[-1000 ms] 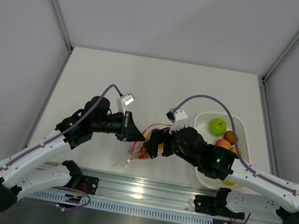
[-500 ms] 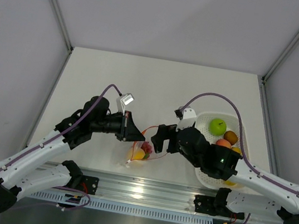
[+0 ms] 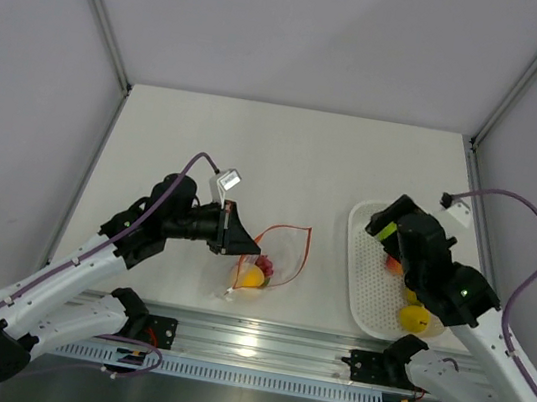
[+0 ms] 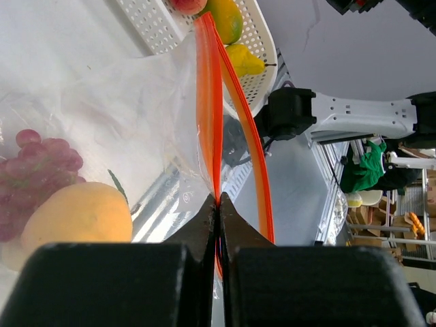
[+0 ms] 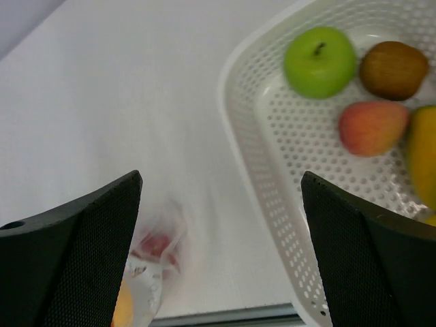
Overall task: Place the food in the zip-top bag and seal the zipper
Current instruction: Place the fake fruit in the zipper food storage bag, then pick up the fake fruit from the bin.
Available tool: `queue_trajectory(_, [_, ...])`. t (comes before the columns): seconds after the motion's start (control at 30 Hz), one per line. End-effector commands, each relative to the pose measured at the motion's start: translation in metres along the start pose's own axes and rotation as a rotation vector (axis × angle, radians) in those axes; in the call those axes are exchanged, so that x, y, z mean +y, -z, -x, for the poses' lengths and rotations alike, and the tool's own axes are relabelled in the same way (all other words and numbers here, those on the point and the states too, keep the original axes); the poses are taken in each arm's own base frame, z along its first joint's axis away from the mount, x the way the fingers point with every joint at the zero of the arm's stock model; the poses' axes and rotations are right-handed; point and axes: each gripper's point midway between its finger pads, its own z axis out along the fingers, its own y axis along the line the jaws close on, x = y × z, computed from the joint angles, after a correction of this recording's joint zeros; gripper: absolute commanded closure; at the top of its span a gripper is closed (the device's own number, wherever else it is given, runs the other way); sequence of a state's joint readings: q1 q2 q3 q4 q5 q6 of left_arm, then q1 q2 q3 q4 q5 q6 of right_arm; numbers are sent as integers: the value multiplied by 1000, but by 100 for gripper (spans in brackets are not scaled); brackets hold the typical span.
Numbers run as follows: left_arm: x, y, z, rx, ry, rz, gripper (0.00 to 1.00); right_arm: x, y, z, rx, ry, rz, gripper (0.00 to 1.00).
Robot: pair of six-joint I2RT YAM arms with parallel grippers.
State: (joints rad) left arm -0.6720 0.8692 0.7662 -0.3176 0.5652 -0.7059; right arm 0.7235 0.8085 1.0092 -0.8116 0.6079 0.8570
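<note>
My right gripper moves toward the right in its wrist view and down onto the red-orange fruit (image 5: 373,127) next, since that lies beyond the tray's rim, down in the tray (image 5: 235,129).
The clear zip-top bag (image 3: 281,255) lies on the table, its orange-red zipper (image 3: 304,252) standing in an open loop. My left gripper (image 3: 245,244) is shut on the zipper (image 4: 208,102) at the near end of the mouth. Inside the bag are a yellow-orange fruit (image 4: 78,214) and red grapes (image 4: 37,170). My right gripper (image 5: 221,176) hangs open and empty above the left rim of the white tray (image 5: 235,129). In the tray lie a green apple (image 5: 320,61), a brown fruit (image 5: 394,69), a red-orange fruit (image 5: 373,128) and a yellow one (image 3: 413,317).
The white perforated tray (image 3: 356,275) sits at the right, close to the table's near edge. A metal rail (image 3: 257,346) runs along that edge. White walls close in the table on three sides.
My right arm has drawn back from the bag's mouth to the right and now hovers over the tray. The bag with its fruit stays put, and the left gripper holds still.
</note>
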Motion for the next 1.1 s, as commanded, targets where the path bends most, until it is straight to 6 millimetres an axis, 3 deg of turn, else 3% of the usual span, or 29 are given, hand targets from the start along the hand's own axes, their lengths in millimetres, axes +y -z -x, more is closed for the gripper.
queue_trajectory(0.0, [-9,2,2,-10,-46,-45,99,-52,-1,7,-50,-92,-201,1])
queue_trajectory(0.17, [-8,2,1,-9,-45,-48,99,-105,0,6,-65,-146,-445,1])
queue_trajectory(0.37, [-5,-1,-3,1,-37,-50,99,-140,-11,-20,21,-176,-679,1])
queue_trajectory(0.63, [-7,1,-2,2,-39,-47,99,-134,-51,-32,62,-112,-628,1])
queue_trajectory(0.8, [-6,2,-3,2,-35,-41,100,-149,-76,-39,69,-117,-635,1])
queue_trajectory(1.07, [-7,2,-2,10,-41,-34,99,-159,-105,-53,107,-85,-641,2])
